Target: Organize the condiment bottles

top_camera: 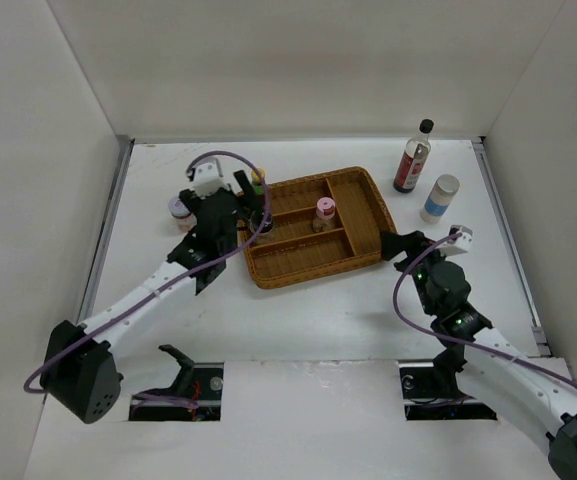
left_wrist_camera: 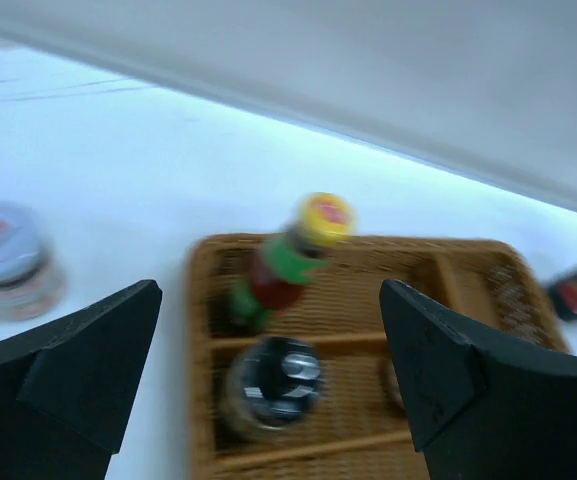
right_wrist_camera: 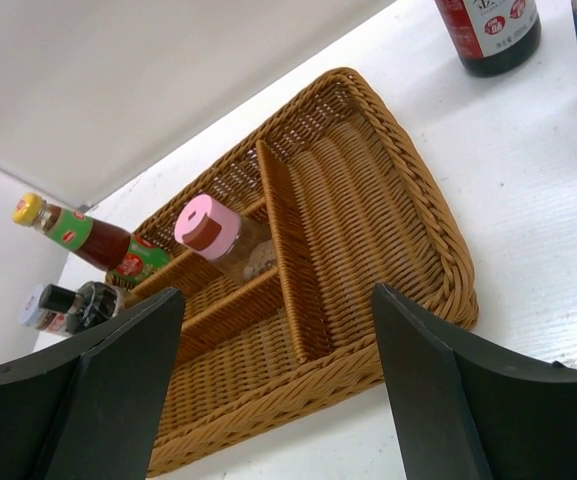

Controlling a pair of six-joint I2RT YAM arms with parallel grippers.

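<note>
My left gripper is going for the red-white-lidded jar because the jar is outside the tray (top_camera: pixel 358 255), so I will move the gripper to the left in the top view and down around its lid (top_camera: pixel 179 206).
The yellow-capped bottle (top_camera: pixel 258 180) stands in the far left compartment of the wicker tray (top_camera: pixel 358 255); it also shows in the left wrist view (left_wrist_camera: pixel 313 225). The pink-lidded jar (top_camera: pixel 324 212) stands in the tray's middle row. The red-white-lidded jar (top_camera: pixel 180 209) is on the table left of the tray. The tall dark bottle (top_camera: pixel 413 156) and the white shaker (top_camera: pixel 440 198) stand right of the tray. My left gripper (top_camera: pixel 253 203) is open and empty over the tray's left end. My right gripper (top_camera: pixel 400 247) is open and empty at the tray's near right corner.
A small jar with a black and silver top (left_wrist_camera: pixel 271 385) sits in the tray's left end, below my left gripper. White walls close in the table on three sides. The left wrist view is blurred.
</note>
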